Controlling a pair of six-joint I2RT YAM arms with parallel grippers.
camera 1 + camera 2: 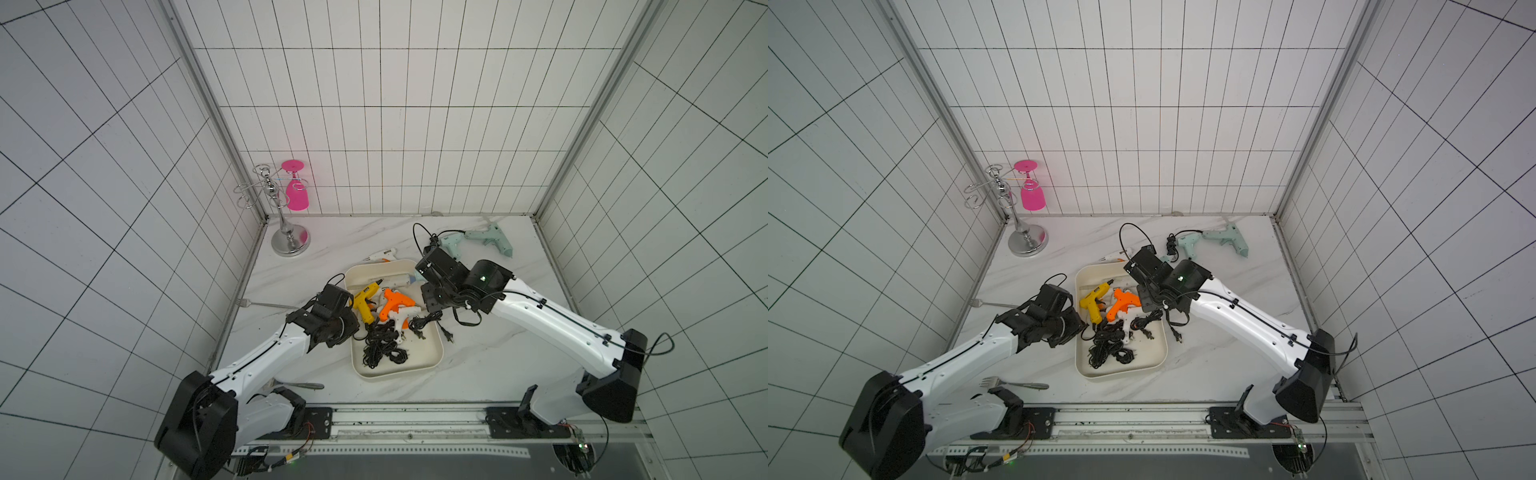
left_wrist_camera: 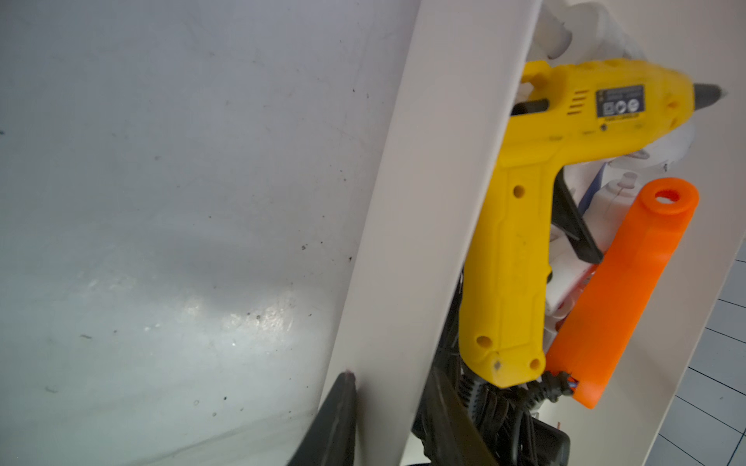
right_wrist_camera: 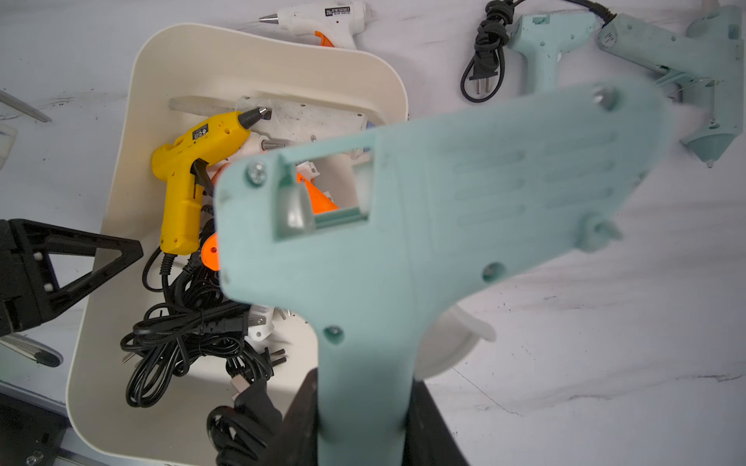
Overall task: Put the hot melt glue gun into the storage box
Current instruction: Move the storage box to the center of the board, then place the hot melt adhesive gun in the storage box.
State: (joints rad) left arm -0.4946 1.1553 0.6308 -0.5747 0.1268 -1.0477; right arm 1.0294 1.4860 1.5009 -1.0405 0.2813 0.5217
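I will next carry the mint glue gun with my right gripper down into the box point(image 1: 415, 368), toward the bare bottom of the box beside the black cords. There is still room there to release the mint glue gun's handle.
The cream storage box point(image 1: 415, 368) point(image 1: 1121, 372) lies mid-table, holding a yellow glue gun point(image 1: 363, 305) point(image 2: 520, 242), an orange one point(image 1: 397, 303), white ones and tangled black cords point(image 1: 380, 345). My left gripper point(image 2: 391, 379) point(image 1: 352, 309) straddles the box's left wall point(image 2: 424, 242), one finger outside and one inside, not pinching it. My right gripper point(image 3: 363, 387) point(image 1: 432, 301) is shut on the handle of a mint glue gun point(image 3: 444, 201), held above the box's right side. In both top views the right wrist hides most of that gun.
On the table beyond the box lie a white glue gun with an orange trigger point(image 1: 380, 254) and two mint glue guns point(image 1: 453, 243) point(image 1: 492, 241) with a bundled cord. A chrome glass rack point(image 1: 291, 241) with a pink glass point(image 1: 297, 195) stands back left. Forks point(image 1: 266, 304) point(image 1: 303, 385) lie at the left.
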